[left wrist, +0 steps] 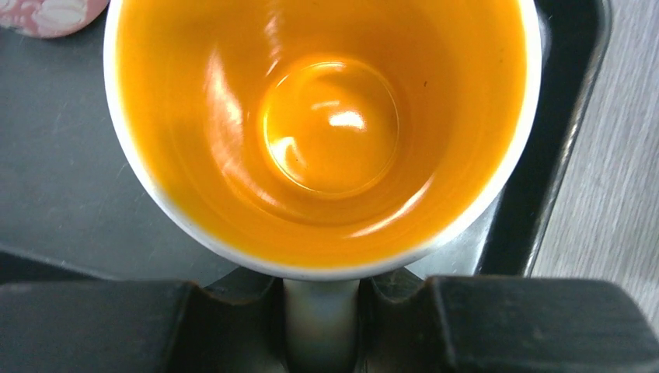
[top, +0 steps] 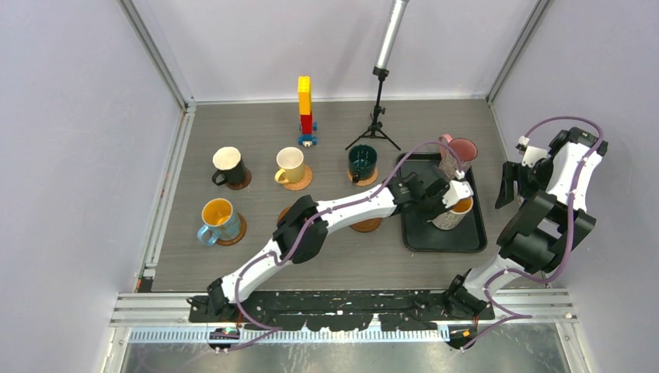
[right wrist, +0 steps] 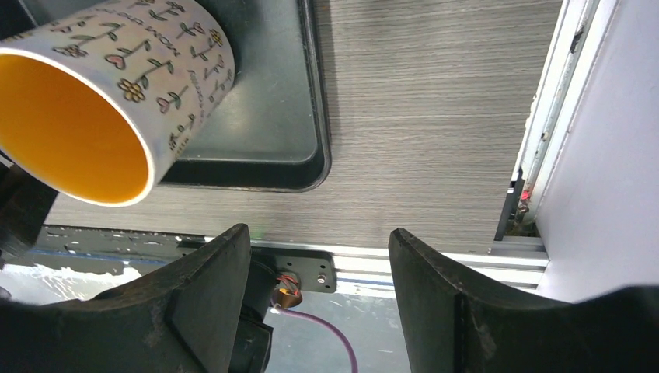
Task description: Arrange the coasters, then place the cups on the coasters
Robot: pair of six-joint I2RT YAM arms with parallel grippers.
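Observation:
The bare coaster by the cream-yellow cup is to the left in the top view, so the left gripper will next lift, swing over that coaster and then come down.
On the black tray stands the white-patterned cup with its orange inside. My left gripper is shut on its handle. A pink cup is at the tray's far end. The black cup, cream-yellow cup, dark green cup and light blue cup each sit on a coaster. Two bare coasters lie partly hidden under my left arm. My right gripper hangs open and empty right of the tray, facing the patterned cup.
A yellow, red and blue brick tower and a small tripod with a pole stand at the back. Walls close in both sides. The metal rail runs along the near table edge.

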